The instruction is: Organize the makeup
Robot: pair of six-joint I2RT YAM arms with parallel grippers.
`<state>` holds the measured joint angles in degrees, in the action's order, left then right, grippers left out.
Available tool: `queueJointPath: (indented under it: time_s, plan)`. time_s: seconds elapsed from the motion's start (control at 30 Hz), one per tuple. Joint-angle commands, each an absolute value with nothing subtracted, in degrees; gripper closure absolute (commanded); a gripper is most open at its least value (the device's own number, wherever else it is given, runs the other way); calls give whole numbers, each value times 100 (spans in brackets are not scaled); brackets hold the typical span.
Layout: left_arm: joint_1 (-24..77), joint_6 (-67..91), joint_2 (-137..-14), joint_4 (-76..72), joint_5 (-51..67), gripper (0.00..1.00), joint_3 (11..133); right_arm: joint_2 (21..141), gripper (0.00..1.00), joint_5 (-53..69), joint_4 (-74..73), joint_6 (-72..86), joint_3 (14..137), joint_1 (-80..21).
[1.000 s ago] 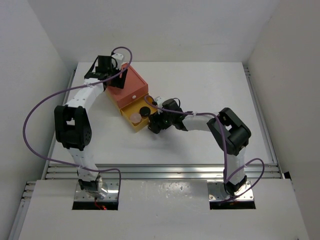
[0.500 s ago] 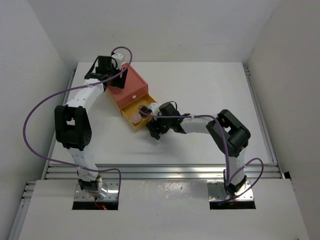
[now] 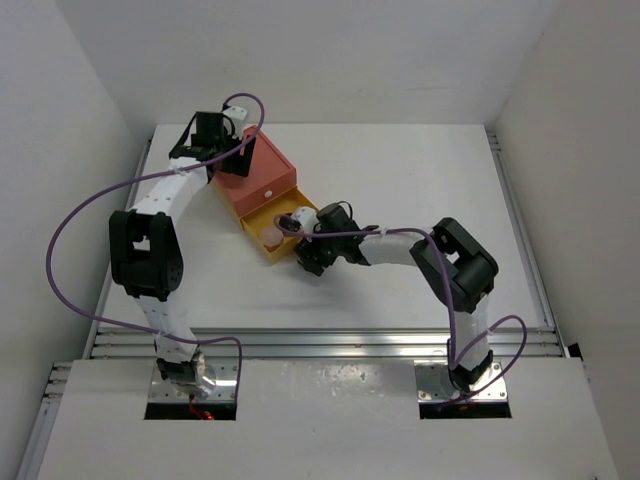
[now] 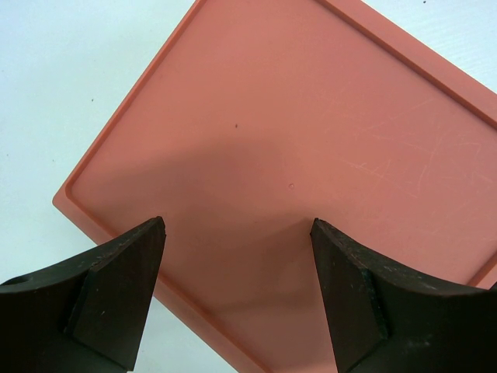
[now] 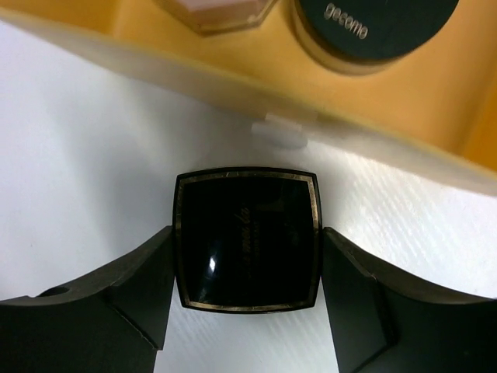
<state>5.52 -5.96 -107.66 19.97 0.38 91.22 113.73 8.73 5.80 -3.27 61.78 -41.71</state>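
My right gripper has the compact to move, and the drawer's bottom beside the box is bare outward of my gripper. Next, my right gripper will lift the compact over the dark lid, lower it there and let go.
The black square compact with a gold border lies flat on the white table. My right gripper is shut on it, with a finger against each side, just in front of the yellow drawer. In the drawer lie the pink round disc and a round dark lid with a tan rim. In the top view my right gripper is at the drawer's front edge and the pink disc shows inside. My left gripper is open and empty over the orange-red box top. No other makeup items are in view.
The orange-red box stands at the back left of the table with its yellow drawer pulled out toward the middle. A small white tab sticks out of the drawer front. White walls close in the table on three sides.
My right arm has shifted a little left toward the drawer and now covers the black round item seen in it before. The left arm has not moved.
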Motion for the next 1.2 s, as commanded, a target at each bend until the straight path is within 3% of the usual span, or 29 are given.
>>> queueJointPath:
  time_s: [0.0,0.2,0.4,0.57,0.73,1.17]
  plan:
    - [510,-624,-10863,2276,53,18,8974,11085,64,1009,-288,-290,5827,-4184]
    - [510,-624,-10863,2276,105,18,8974,10170,76,2194,-1123,-282,5950,-4105]
    - [510,-624,-10863,2224,105,18,8974,9694,78,2699,-1336,395,6986,-3990]
    - [510,-571,-10863,2171,53,18,8974,10860,79,2067,-1669,878,8897,-3929]
    - [510,-466,-10863,2118,53,18,8974,11882,79,1574,-1696,1239,9912,-3920]
    - [510,-360,-10978,2065,105,18,8974,13016,79,791,-975,1195,10590,-3946]
